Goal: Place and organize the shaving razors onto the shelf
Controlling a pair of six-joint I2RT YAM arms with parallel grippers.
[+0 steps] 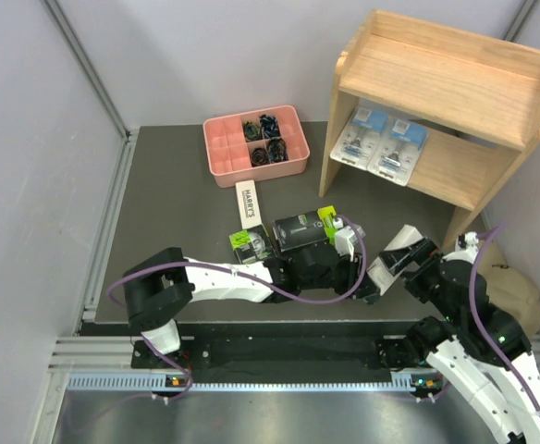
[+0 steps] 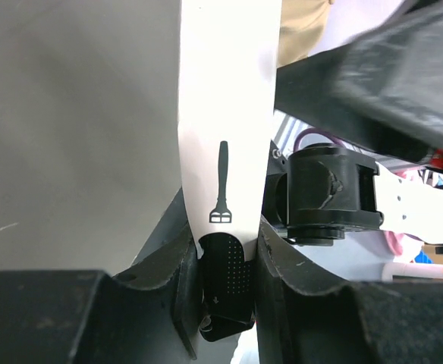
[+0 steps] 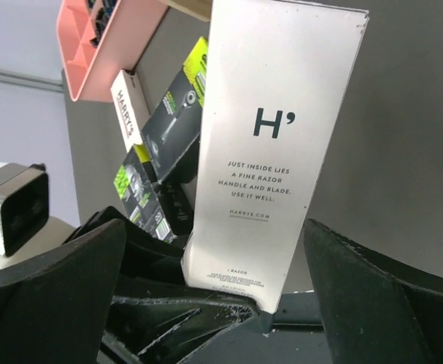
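Note:
The bare lower level of the shelf has a free spot beside the blister packs, outward of my left gripper. My left gripper will next move the slim white razor box outward onto that spot and let go of it.
My left gripper (image 1: 368, 281) (image 2: 225, 254) is shut on the lower end of a slim white razor box (image 1: 392, 252) (image 2: 225, 114) and holds it off the table near the front right. My right gripper (image 1: 416, 261) (image 3: 214, 231) is open, its fingers standing either side of the same box (image 3: 271, 144). A second white box (image 1: 249, 203) and two black boxes with lime ends (image 1: 302, 229) (image 1: 250, 243) lie on the table. Two blue-card blister packs (image 1: 362, 134) (image 1: 399, 148) lie on the lower tier of the wooden shelf (image 1: 455, 69).
A pink divided tray (image 1: 222, 159) of small dark items stands at the back middle, left of the shelf. A tan cap (image 1: 512, 289) lies at the right edge by the shelf's side panel. Grey walls close in both sides.

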